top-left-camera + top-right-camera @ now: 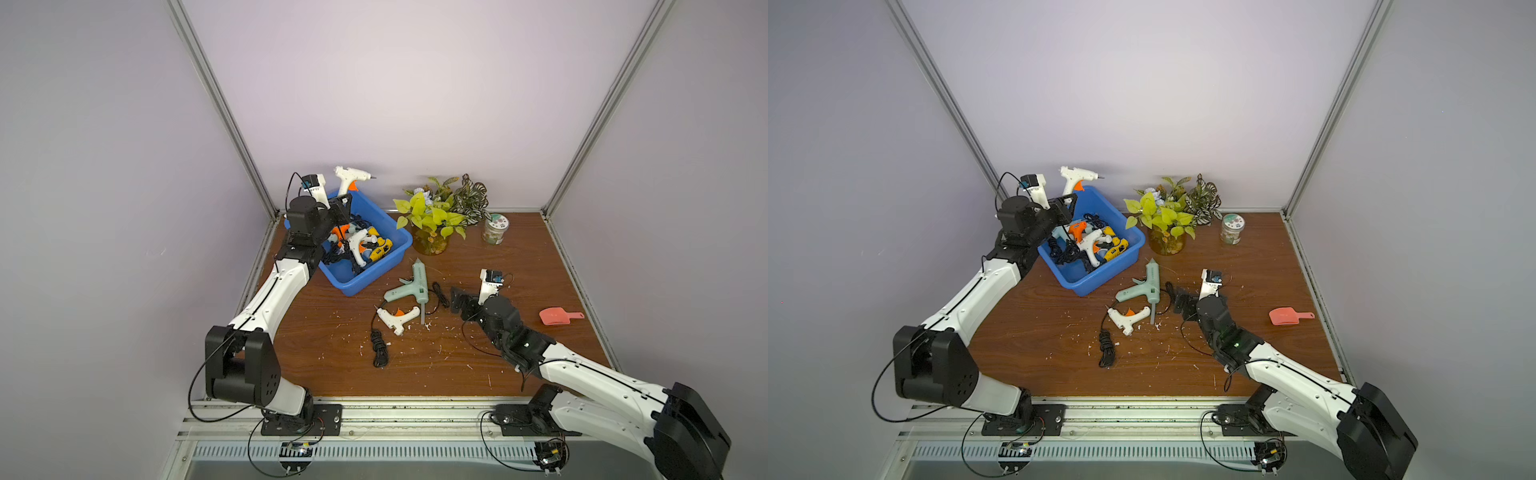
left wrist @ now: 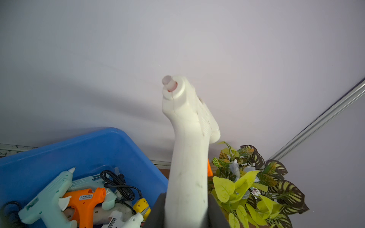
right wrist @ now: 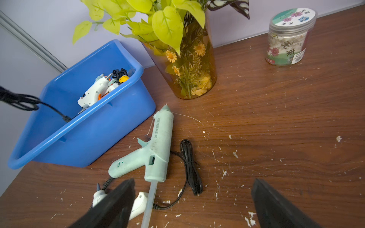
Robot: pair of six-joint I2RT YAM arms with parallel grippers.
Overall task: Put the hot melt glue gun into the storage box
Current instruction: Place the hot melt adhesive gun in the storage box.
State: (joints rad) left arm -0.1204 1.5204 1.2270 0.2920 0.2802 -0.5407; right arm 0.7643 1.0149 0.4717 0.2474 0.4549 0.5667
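Note:
My left gripper will go down into the storage box and let go of its gun beside the orange glue gun [image 1: 340, 232] [image 2: 83, 205], because the held gun is still above the storage box's rim.
My left gripper [image 1: 343, 204] [image 2: 186, 213] is shut on the handle of a white hot melt glue gun [image 1: 351, 176] [image 1: 1077, 176] [image 2: 189, 138]. It holds the gun upright, nozzle to the right, above the far corner of the blue storage box [image 1: 382, 270] [image 1: 1096, 279] [image 2: 88, 150] [image 3: 88, 138]. The gun's black cord hangs into the box, where several glue guns lie tangled. On the table a mint green glue gun [image 1: 411, 286] [image 3: 156, 150] and a small white one [image 1: 397, 318] [image 3: 138, 203] lie right of the box. My right gripper [image 1: 457, 297] [image 3: 193, 183] hovers open just right of them, holding nothing.
A leafy plant in an amber vase [image 1: 432, 232] stands behind the loose guns, a labelled jar [image 1: 494, 228] to its right. A pink scoop [image 1: 557, 316] lies near the right edge. A bundled black cord [image 1: 378, 345] trails from the small white gun. Dried glue crumbs litter the wood.

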